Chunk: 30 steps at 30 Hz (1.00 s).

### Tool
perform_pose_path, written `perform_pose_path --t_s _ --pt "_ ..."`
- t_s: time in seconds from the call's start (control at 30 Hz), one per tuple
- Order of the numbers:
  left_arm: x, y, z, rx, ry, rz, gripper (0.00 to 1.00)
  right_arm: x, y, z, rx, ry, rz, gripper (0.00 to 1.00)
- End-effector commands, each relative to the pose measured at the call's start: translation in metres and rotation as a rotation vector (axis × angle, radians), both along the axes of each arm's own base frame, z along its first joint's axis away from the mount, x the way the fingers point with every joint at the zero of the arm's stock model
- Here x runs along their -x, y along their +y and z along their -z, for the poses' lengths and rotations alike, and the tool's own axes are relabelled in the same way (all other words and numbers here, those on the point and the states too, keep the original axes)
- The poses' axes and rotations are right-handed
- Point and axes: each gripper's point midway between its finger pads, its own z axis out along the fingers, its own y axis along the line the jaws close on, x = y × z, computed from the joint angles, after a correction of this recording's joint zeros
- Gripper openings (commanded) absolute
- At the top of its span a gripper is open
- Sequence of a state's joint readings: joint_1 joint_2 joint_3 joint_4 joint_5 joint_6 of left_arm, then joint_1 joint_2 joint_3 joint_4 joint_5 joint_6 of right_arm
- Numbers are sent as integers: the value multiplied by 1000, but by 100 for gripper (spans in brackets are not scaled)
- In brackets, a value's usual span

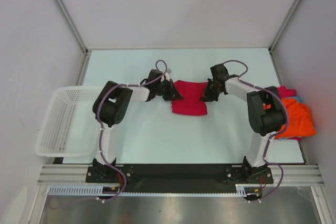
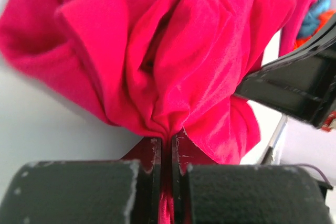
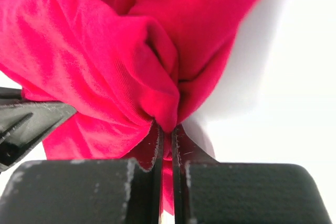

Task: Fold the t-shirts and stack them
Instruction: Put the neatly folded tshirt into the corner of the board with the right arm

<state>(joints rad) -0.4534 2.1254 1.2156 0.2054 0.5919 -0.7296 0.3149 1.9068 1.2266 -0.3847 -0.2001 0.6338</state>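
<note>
I need to carry the red t-shirt (image 1: 189, 99) with my right gripper next over the orange pile, which lies to that gripper's right in the top view, and let go of it there.
A crimson red t-shirt (image 1: 189, 99) lies bunched in the middle of the table, between both grippers. My left gripper (image 1: 175, 94) is shut on its left edge; in the left wrist view the red cloth (image 2: 184, 66) is pinched between the jaws (image 2: 167, 148). On the opposite side my right gripper (image 1: 205, 94) is shut on the shirt's right edge, with red cloth (image 3: 105, 61) gathered into its closed jaws (image 3: 168, 132). More t-shirts, orange (image 1: 298, 119) with pink and teal showing beneath, lie piled at the table's right edge.
A white plastic lattice basket (image 1: 60, 121) stands at the left edge of the table. Grey walls close in the table at the back and both sides. In the left wrist view the right gripper's black body (image 2: 294, 85) is close on the right.
</note>
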Motion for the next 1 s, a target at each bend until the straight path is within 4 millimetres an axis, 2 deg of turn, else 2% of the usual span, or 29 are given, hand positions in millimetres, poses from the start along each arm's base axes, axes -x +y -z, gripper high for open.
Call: perform_pose_path --t_s 0.0,0.1,0.27,0.3,0.4,0.47,0.5,0.53,0.57,0.73,0.9,0.93,0.97 --pt "46 -42 6 53 133 138 0 -8 -46 -44 137 -78 76 0" --pt "58 -69 -1 111 147 188 0 -13 -69 -61 149 -98 125 0" --pt "90 -119 -1 217 213 275 0 -11 -97 -71 181 -95 182 0" --pt "101 -132 -4 241 222 300 0 -7 -101 -72 191 -84 188 0" --pt "116 -164 -14 346 253 339 0 -1 -114 -82 232 -92 210 0" --pt "123 -179 -15 403 289 353 0 7 -124 -88 260 -83 221 0" --pt "128 -192 -25 434 281 378 0 10 -129 -90 271 -81 226 0" --pt "130 -198 -24 458 301 379 0 12 -136 -94 276 -86 241 0" --pt "132 -207 -33 482 292 397 0 17 -141 -95 286 -76 245 0" --pt "130 -223 -47 544 301 404 0 30 -171 -113 340 -84 297 0" --pt "125 -239 -74 599 267 427 0 46 -192 -134 374 -102 336 0" --pt "125 -241 -76 601 264 428 0 49 -204 -136 386 -96 366 0" --pt "126 -250 -89 618 243 446 0 53 -210 -139 389 -96 384 0"
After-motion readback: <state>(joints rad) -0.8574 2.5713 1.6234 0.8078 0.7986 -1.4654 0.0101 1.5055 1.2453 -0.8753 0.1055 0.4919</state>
